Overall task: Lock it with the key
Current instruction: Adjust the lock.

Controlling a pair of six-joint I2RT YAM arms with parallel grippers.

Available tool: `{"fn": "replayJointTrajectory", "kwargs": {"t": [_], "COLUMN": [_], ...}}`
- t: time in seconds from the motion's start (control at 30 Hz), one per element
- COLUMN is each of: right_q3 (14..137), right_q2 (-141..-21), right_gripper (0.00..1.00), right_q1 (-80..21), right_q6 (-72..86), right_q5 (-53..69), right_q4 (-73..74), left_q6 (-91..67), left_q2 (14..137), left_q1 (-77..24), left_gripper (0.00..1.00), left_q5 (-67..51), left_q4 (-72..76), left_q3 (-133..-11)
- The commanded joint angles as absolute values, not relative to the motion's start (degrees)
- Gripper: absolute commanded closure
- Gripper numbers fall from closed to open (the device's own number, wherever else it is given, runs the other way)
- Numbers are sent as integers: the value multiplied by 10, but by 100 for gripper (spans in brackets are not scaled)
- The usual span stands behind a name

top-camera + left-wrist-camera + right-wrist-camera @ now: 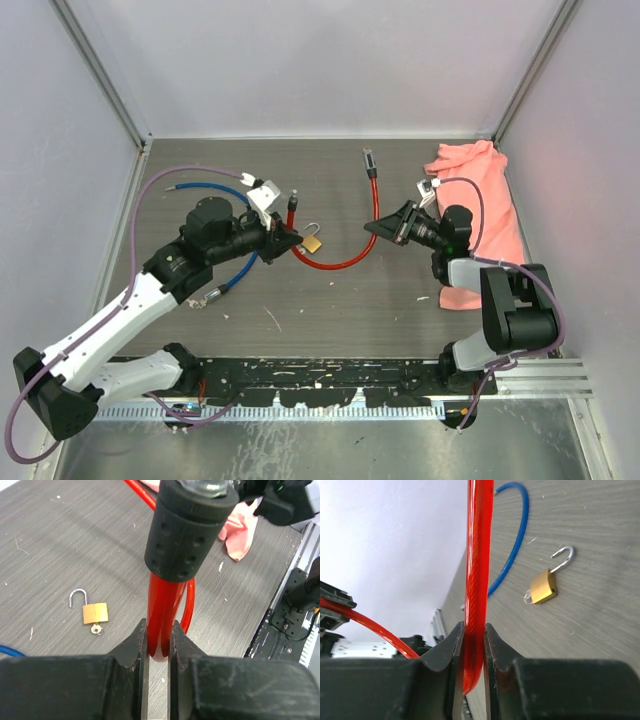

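Observation:
My left gripper should next go down slightly toward the tabletop (125, 622) beside the padlock and open to let go of the red cable, since that bare tabletop is below it.
A brass padlock (313, 243) lies on the table with its shackle swung open; a small key (96, 629) sits in its base. It also shows in the left wrist view (95, 613) and the right wrist view (543, 586). A red cable (345, 262) curves between the two grippers. My left gripper (288, 240) is shut on the red cable (162, 610) just below its black end cap (190, 530). My right gripper (374, 227) is shut on another stretch of the red cable (477, 555). The padlock lies free, just right of the left gripper.
A blue cable (215, 190) loops on the left under the left arm. A pink cloth (485, 200) lies at the right wall beside the right arm. The red cable's other end (370, 157) lies near the back.

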State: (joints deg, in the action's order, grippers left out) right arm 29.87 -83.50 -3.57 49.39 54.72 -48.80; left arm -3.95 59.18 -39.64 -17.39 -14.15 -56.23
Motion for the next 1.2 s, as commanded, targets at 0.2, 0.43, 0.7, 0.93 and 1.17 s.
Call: {"fn": "replayJointTrajectory", "kwargs": {"t": [0.2, 0.43, 0.7, 0.93, 1.17], "right_q3": [300, 327, 361, 370, 380], "right_q2": [-888, -870, -869, -870, -853], "right_gripper": [99, 95, 87, 82, 80], "right_q1": [-29, -29, -39, -44, -44], "right_q6": [773, 854, 872, 879, 869], "right_q5": [553, 554, 555, 564, 573], "right_q4": [-846, -946, -965, -969, -969], "left_q6": [-103, -132, -140, -145, -150], "left_q2": [556, 557, 566, 569, 568], "left_q1": [-397, -397, -397, -397, -397], "left_gripper": [100, 100, 100, 100, 100], "left_q5": [-192, -202, -206, -206, -193], "left_q4": [-72, -54, -39, -36, -37], "left_q3": [-539, -510, -510, -511, -505]}}
